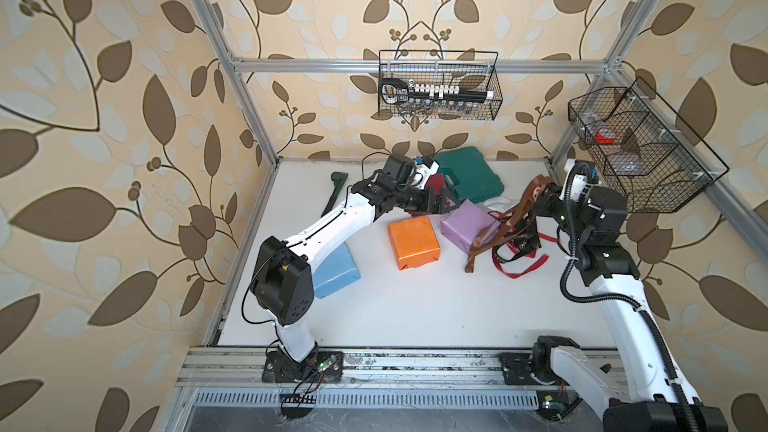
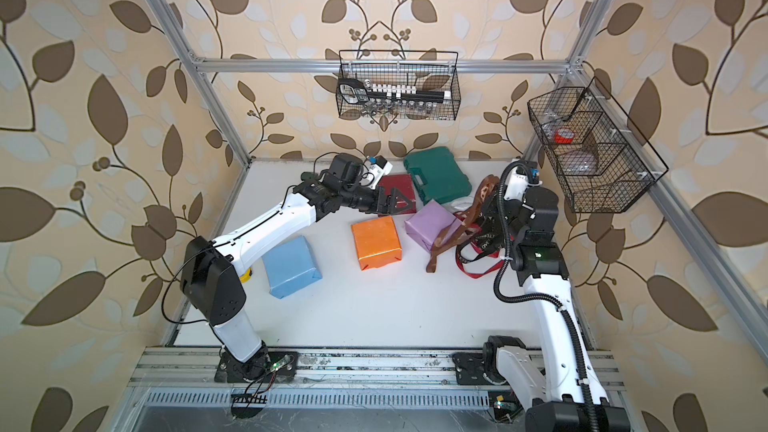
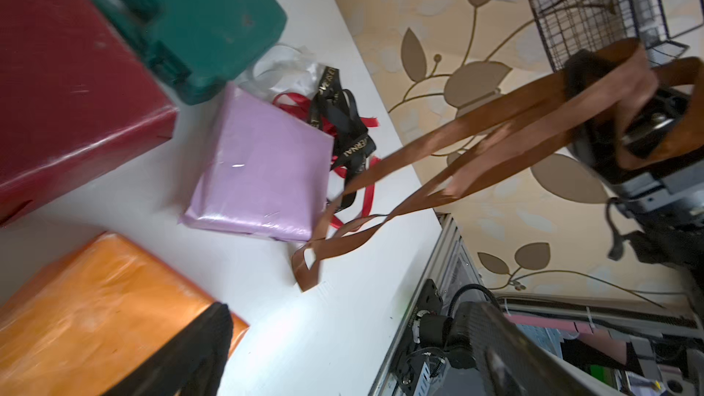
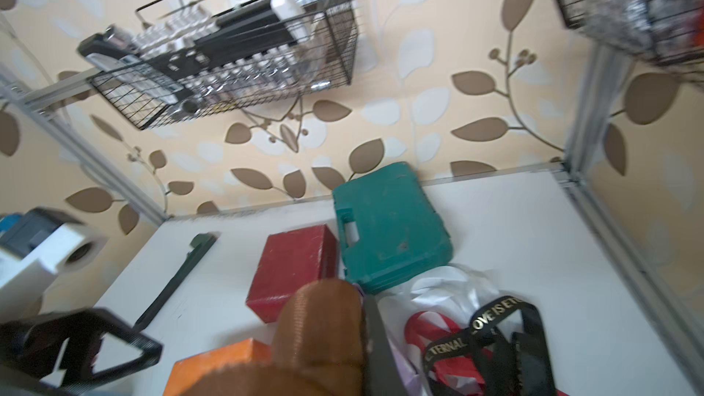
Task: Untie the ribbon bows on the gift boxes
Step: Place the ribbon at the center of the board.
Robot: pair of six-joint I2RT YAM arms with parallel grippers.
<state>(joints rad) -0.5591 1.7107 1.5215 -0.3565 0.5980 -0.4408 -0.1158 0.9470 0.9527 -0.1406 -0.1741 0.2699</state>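
Observation:
The right gripper comes down onto the heap of loose ribbons next and releases the brown ribbon, because the black point(image 1: 524, 241), red and white ones already lie there.
My right gripper point(image 1: 540, 195) is raised at the right, shut on the brown ribbon point(image 1: 513, 218), which trails down to the table beside the lilac box point(image 1: 467, 226). In the right wrist view the brown ribbon point(image 4: 320, 337) wraps over my right gripper point(image 4: 362, 340). Black point(image 1: 524, 241), red point(image 1: 519, 272) and white point(image 1: 496, 202) ribbons lie loose in a heap right of the lilac box. My left gripper point(image 1: 438, 201) hangs open and empty over the dark red box point(image 2: 397, 187). The orange box point(image 1: 413, 241) and light blue box point(image 2: 291, 268) sit bare.
A green tool case point(image 1: 469, 174) lies at the back next to the dark red box. A dark green tool point(image 1: 334, 193) lies at the back left. Wire baskets hang on the back rail point(image 1: 438, 85) and the right rail point(image 1: 640, 151), the latter just above my right arm.

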